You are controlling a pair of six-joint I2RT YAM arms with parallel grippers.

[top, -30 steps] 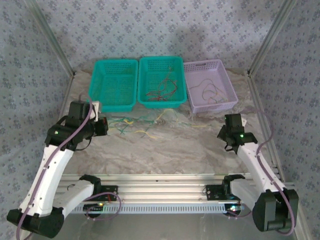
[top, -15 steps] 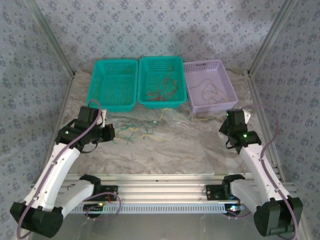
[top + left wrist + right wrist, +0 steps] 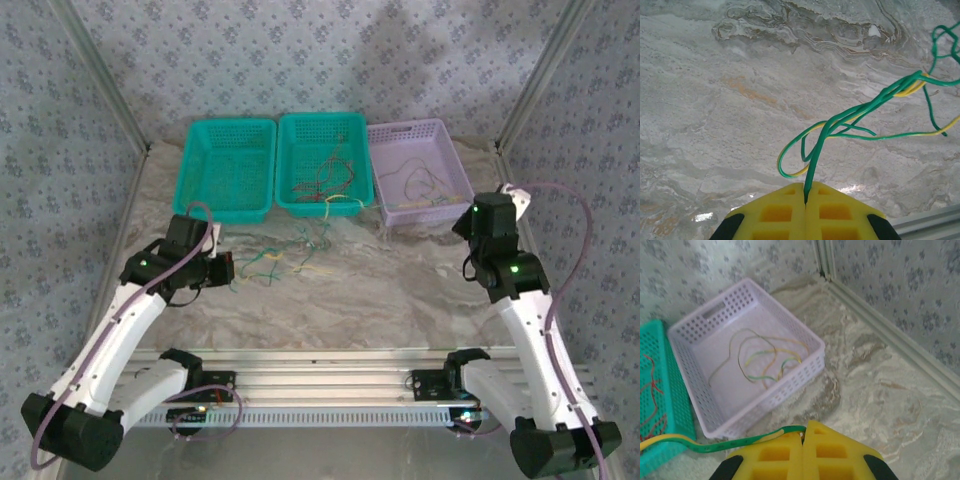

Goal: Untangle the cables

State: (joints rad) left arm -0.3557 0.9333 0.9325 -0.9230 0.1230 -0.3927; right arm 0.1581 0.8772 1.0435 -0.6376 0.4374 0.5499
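Observation:
I will move my left gripper toward the heap's looped end (image 3: 784, 167) and let go of the green cable there, since the green cable (image 3: 812, 165) runs from my fingers into crossed loops.
A loose bunch of thin green and yellow cables (image 3: 285, 262) lies on the marbled table in front of the teal baskets. My left gripper (image 3: 228, 270) sits at its left end, shut on a green cable (image 3: 812, 165) that rises from between the yellow fingers (image 3: 805, 192) and runs off to the right into loops. My right gripper (image 3: 466, 228) stands at the near right corner of the lilac basket. It (image 3: 803, 435) is shut on the end of a green-yellow cable (image 3: 740, 441) that stretches away to the left.
Three baskets stand in a row at the back: a teal basket (image 3: 190, 165) on the left, a teal basket (image 3: 322, 119) holding reddish wires (image 3: 325, 180), and a lilac basket (image 3: 410, 127) holding several yellow-green wires (image 3: 765, 360). Patterned walls and metal rails close the sides.
The left gripper has moved right and nearer with its cable. The right gripper has swung right and back toward the lilac basket, drawing its cable out of the bunch.

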